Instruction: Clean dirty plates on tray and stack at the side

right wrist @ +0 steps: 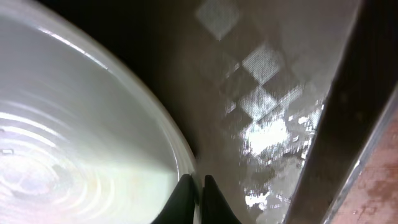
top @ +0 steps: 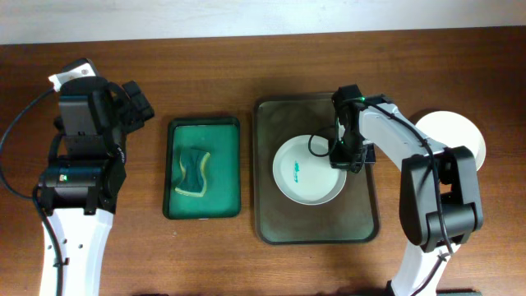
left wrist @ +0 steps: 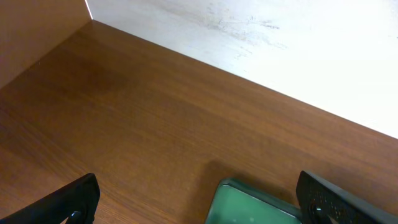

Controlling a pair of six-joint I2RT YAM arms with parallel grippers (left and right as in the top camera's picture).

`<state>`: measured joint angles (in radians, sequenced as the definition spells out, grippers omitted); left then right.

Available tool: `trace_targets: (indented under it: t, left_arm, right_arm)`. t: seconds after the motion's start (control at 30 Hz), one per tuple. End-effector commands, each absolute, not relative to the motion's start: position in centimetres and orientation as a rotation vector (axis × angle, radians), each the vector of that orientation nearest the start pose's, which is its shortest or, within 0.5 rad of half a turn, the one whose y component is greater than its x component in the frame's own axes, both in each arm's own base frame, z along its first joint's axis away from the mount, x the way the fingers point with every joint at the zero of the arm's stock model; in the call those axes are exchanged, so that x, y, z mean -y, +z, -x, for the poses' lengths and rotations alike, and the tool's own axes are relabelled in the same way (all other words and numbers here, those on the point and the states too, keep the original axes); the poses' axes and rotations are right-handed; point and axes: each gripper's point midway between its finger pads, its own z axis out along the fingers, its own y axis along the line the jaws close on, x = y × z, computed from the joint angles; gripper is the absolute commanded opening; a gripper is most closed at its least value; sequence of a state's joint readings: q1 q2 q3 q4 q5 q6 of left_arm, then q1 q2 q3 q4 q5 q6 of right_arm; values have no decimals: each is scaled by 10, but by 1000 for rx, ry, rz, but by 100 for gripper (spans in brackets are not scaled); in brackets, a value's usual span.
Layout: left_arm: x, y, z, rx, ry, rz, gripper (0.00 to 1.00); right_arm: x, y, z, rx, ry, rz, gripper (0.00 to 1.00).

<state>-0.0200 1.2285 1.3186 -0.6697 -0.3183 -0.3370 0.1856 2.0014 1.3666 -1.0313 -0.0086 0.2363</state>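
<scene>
Next, the left gripper swings across to the right in the overhead view and tilts down onto the sponge cloth's middle (top: 194, 171) below it, as the plate is smeared.
One white plate (top: 306, 173) with a teal smear (top: 297, 170) in its middle lies on the dark tray (top: 279, 222). My right gripper (top: 345, 160) is at this plate's right rim. In the right wrist view its fingers (right wrist: 198, 186) pinch the rim of the plate (right wrist: 74, 137), one finger inside and one outside, over the tray floor (right wrist: 267, 112). A second white plate (top: 460, 131) rests on the table right of the tray, partly hidden by the right arm. My left gripper (top: 136, 103) hangs open and empty at the far left, its jaws wide apart (left wrist: 199, 196).
A smaller green tray (top: 226, 164) holding a crumpled green sponge cloth (top: 191, 171) lies between the left arm and the dark tray. Its corner (left wrist: 249, 205) shows below the left gripper. A white wall edges the table's far side.
</scene>
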Motion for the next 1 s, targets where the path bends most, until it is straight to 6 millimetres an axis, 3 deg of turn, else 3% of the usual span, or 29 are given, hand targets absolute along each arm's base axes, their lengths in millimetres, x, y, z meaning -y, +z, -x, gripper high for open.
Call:
trace_targets:
  t: [0.0, 0.17, 0.4, 0.43, 0.47, 0.5, 0.77, 0.97]
  left_arm:
    - [-47, 318, -370, -2046, 124, 527, 99]
    - [-47, 318, -370, -2046, 124, 527, 99]
    - [-47, 318, -370, -2046, 124, 527, 99]
    - [-47, 318, -370, -2046, 124, 527, 99]
    - [-47, 318, -370, -2046, 124, 527, 99]
    - [-47, 318, -370, -2046, 124, 527, 99]
    - [-47, 318, -370, -2046, 124, 527, 99]
    - [-47, 318, -370, -2046, 124, 527, 99]
  right_arm:
    - [-50, 18, -333, -3235, -56, -187, 4]
    - [-46, 20, -337, -3230, -47, -51, 4]
    - [-40, 33, -353, -3183, -114, 5, 4]
    - [-40, 37, -354, -3184, -114, 5, 11]
    - [-39, 40, -353, -3191, -116, 4, 34]
    - [-39, 45, -352, -3199, -118, 5, 41]
    - [-40, 120, -350, -3182, -101, 3, 43]
    - [-35, 177, -313, -3129, -88, 2, 43]
